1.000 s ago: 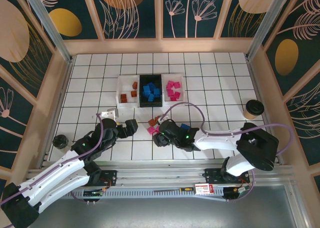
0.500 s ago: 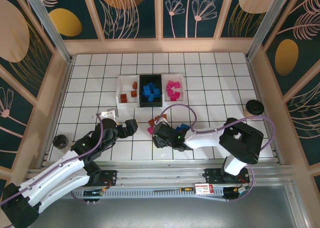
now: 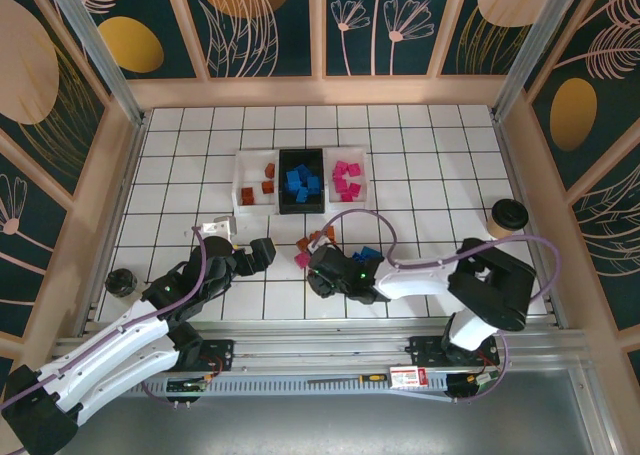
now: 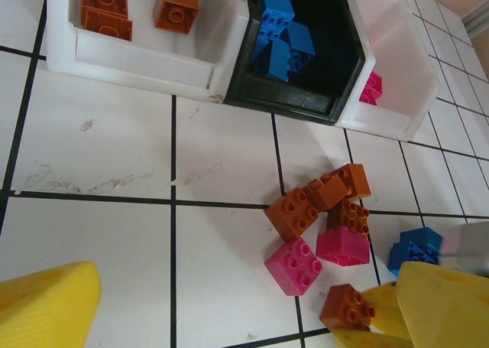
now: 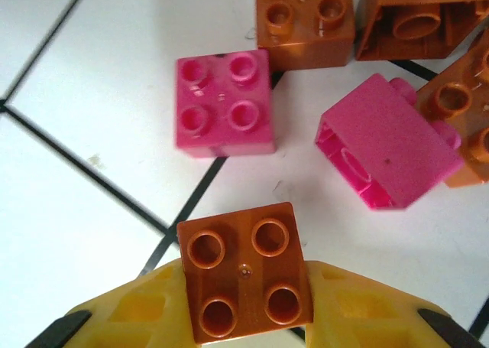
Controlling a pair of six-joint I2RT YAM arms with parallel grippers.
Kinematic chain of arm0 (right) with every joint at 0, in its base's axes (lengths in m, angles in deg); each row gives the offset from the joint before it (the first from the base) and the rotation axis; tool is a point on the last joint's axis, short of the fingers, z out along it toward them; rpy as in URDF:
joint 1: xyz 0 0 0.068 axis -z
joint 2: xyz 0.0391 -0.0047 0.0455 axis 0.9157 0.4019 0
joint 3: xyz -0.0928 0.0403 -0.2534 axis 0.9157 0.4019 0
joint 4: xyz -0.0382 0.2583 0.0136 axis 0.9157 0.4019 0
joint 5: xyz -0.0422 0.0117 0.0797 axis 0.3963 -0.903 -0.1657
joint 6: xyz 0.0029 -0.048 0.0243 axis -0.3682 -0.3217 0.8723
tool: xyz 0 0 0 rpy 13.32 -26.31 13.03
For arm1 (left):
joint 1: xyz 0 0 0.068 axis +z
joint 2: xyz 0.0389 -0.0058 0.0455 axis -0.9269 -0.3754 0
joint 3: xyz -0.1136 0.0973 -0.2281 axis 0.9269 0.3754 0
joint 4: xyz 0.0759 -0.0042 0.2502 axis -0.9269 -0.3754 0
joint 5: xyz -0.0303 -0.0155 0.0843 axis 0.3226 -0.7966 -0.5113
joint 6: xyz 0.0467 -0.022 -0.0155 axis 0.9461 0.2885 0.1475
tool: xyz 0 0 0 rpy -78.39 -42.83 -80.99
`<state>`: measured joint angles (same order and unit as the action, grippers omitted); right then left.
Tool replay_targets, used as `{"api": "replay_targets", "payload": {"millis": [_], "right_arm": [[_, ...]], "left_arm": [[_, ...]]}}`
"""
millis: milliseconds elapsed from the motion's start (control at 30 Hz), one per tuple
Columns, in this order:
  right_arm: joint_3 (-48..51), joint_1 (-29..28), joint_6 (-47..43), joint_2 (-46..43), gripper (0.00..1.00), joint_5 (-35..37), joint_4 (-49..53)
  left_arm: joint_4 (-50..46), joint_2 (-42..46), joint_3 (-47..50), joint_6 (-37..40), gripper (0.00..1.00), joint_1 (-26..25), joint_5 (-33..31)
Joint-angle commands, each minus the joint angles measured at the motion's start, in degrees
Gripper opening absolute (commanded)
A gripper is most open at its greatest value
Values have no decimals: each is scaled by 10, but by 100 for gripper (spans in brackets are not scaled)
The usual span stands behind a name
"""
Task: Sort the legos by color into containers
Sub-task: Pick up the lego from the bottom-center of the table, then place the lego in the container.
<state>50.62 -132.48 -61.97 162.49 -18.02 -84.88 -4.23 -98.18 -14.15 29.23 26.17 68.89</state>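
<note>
My right gripper lifts the matching lego next, carries it outward over the white tray of orange-brown legos and releases it.
Loose legos lie on the tiled floor in front of the trays: orange-brown ones [image 3: 316,239], a magenta-pink one [image 4: 294,265] with a second pink one [image 4: 344,246] beside it, and blue ones [image 3: 368,253]. My right gripper [image 3: 318,273] is low at this pile, shut on an orange-brown lego [image 5: 244,271]; that lego also appears in the left wrist view [image 4: 348,306]. My left gripper [image 3: 262,253] stands open to the left of the pile with nothing between its fingers [image 4: 46,302]. The left white tray [image 3: 240,175] holds orange-brown legos, the black tray [image 3: 282,185] blue ones, the right white tray [image 3: 364,180] pink ones.
A dark-lidded tan paper cup [image 3: 508,218] stands at the right beside my right arm. A small black round object [image 3: 120,282] lies at the far left, and a small whitish camera [image 3: 215,229] sits on my left arm's wrist. Walls enclose the floor on three sides.
My right arm's elbow swung left, then eased back a little; its gripper shifted slightly left at the pile. The left arm has not moved.
</note>
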Motion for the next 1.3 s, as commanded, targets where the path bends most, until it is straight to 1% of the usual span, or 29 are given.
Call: {"api": "replay_targets", "payload": {"millis": [0, 133, 200, 267, 367, 400, 500, 667, 833, 967, 1067, 1133, 1200, 1267], "right_arm": [[15, -6, -2, -71, 27, -39, 7], [9, -4, -10, -138, 26, -63, 23], [-11, 0, -22, -153, 26, -71, 27], [-43, 12, -41, -149, 26, -84, 26], [-107, 39, -74, -117, 26, -86, 18], [-132, 51, -85, -98, 26, -105, 13], [-204, 87, -108, -34, 26, -126, -5], [-347, 139, -115, 109, 26, -144, -3], [-502, 163, -107, 254, 26, -152, 28], [-615, 170, -94, 352, 28, -142, 63], [-681, 171, -86, 404, 33, -129, 84], [-712, 171, -83, 430, 41, -124, 93], [-743, 171, -80, 449, 53, -124, 109], [-759, 171, -78, 453, 59, -129, 113]], "left_arm": [[6, 5, 6, -2, 99, -1, -13], [5, 6, 9, -2, 99, -1, -23], [6, 5, 10, -1, 98, -1, -25], [6, 5, 11, -2, 98, -1, -26], [3, 5, 10, -2, 99, -1, -26], [-1, 6, 9, -4, 98, -1, -27], [-19, 15, 7, -7, 99, -1, -34], [-47, 48, 7, -16, 99, -1, -50], [-54, 81, 18, -25, 99, -1, -47], [-51, 83, 21, -31, 99, -1, -41], [-44, 74, 23, -33, 99, -1, -34], [-42, 67, 24, -32, 99, -1, -32], [-40, 63, 23, -32, 99, -1, -30], [-38, 60, 23, -32, 98, -1, -28]]}}
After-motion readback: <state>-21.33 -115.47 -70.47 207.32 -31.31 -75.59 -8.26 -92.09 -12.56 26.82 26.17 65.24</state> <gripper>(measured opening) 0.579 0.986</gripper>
